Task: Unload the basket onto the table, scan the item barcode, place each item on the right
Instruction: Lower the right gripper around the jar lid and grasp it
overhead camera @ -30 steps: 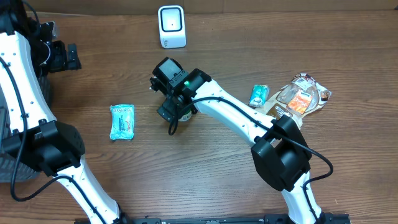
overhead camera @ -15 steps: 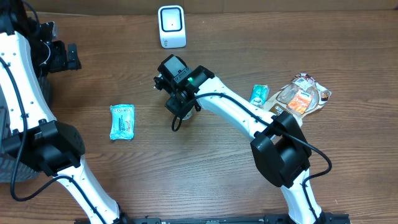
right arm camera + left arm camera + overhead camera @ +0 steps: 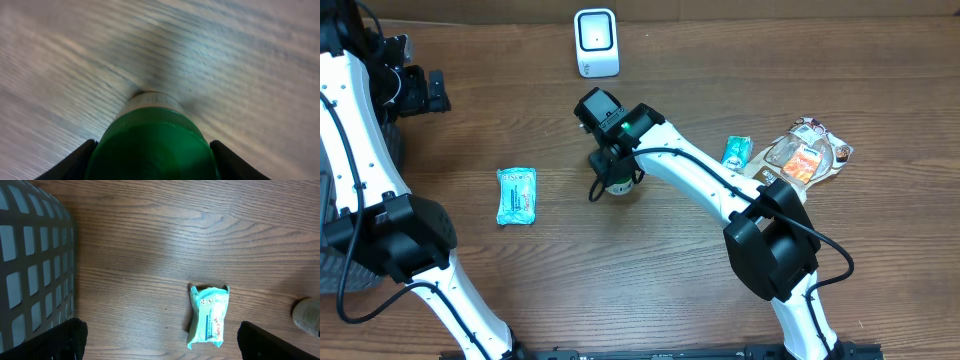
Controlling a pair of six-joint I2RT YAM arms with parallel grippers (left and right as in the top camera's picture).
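The bottle turns nearly in place with my right gripper next, then is released on the tabletop below, since the green cap (image 3: 152,145) sits between both fingers.
The item is a small pale bottle with a green cap (image 3: 152,145), standing upright on the wooden table near the middle (image 3: 619,186). My right gripper (image 3: 613,168) comes down on it from above, and its dark fingers (image 3: 77,162) press both sides of the cap, so it is shut on the bottle. A white barcode scanner (image 3: 596,42) stands at the table's far edge, beyond the bottle. My left gripper (image 3: 426,92) hangs wide open at the far left with nothing between its fingers (image 3: 67,340). The bottle's side shows at the right edge of the left wrist view (image 3: 306,316).
A teal packet (image 3: 516,195) lies left of the bottle, also below my left gripper (image 3: 208,314). A small teal pouch (image 3: 736,153) and a brown snack bag (image 3: 807,155) lie at the right. A grey mesh basket (image 3: 30,255) stands at the far left.
My right gripper has shifted slightly right over the bottle and its fingers have closed from wide open onto the green cap. The left arm has not moved.
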